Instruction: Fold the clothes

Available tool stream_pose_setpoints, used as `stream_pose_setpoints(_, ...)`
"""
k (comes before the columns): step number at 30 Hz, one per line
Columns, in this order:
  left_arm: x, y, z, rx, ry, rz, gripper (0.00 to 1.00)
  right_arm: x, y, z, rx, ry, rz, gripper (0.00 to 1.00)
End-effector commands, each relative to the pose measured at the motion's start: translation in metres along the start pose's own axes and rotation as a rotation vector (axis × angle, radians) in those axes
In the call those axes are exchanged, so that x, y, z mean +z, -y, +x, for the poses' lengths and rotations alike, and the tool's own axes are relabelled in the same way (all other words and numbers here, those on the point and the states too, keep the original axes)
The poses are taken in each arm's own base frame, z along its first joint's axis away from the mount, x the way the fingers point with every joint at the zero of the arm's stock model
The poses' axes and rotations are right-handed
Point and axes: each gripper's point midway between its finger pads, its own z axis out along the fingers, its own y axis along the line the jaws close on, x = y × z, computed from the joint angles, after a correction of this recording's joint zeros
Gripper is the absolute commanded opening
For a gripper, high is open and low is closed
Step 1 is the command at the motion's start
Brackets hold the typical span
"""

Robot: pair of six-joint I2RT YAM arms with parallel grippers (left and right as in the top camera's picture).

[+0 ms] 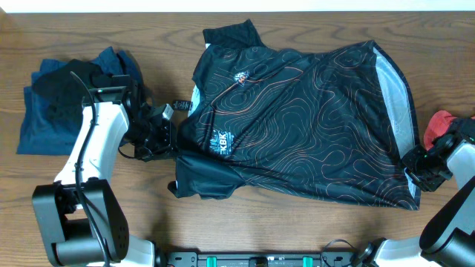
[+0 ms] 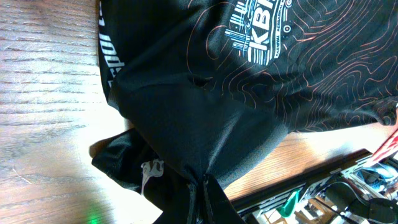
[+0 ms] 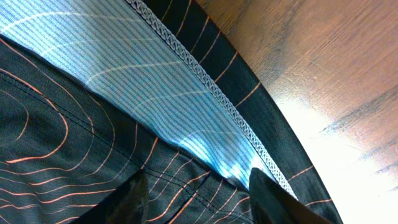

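The bunched fold comes free next as my left gripper stays near the white logo print and opens. The shirt already lies spread upon the table.
The black shirt with orange contour lines lies spread across the middle of the table, a grey side panel at its right. My left gripper is at the shirt's left edge. In the left wrist view the left gripper is shut on a bunched fold of the black fabric, close to the white logo print. My right gripper is at the shirt's lower right corner. In the right wrist view the right gripper stands open, fingers apart over the shirt's seam and light panel.
A pile of folded dark blue garments lies at the far left. A red item sits at the right edge behind my right arm. Bare wooden table runs along the front, and the arms' base rail lies at the bottom.
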Motion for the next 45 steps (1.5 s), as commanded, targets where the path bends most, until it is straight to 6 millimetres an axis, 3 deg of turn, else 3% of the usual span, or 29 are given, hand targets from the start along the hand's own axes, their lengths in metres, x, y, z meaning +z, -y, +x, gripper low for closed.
stream_pose_setpoints(1, 0.0, -0.002, 0.001, -0.008, 0.002, -0.008, 0.06, 0.002, 0.001, 0.003, -0.005, -0.008, -0.005, 0.46)
stream_pose_setpoints(14, 0.0, -0.002, 0.001, -0.008, 0.002, -0.008, 0.06, 0.012, 0.001, 0.014, -0.004, -0.024, -0.02, 0.41)
stream_pose_setpoints(20, 0.0, -0.002, 0.001, -0.009, 0.002, -0.008, 0.06, 0.012, 0.0, 0.015, -0.003, -0.03, -0.026, 0.07)
stream_pose_setpoints(22, 0.0, -0.002, 0.001, -0.008, 0.002, -0.008, 0.06, 0.012, 0.001, 0.017, -0.001, -0.037, -0.024, 0.01)
stream_pose_setpoints(41, 0.0, -0.002, 0.0, -0.007, 0.005, -0.008, 0.06, 0.01, 0.019, 0.035, 0.008, -0.104, 0.069, 0.04)
stream_pose_setpoints(45, 0.0, -0.002, -0.001, -0.005, 0.009, -0.008, 0.13, 0.01, 0.019, 0.035, 0.007, -0.104, 0.069, 0.04)
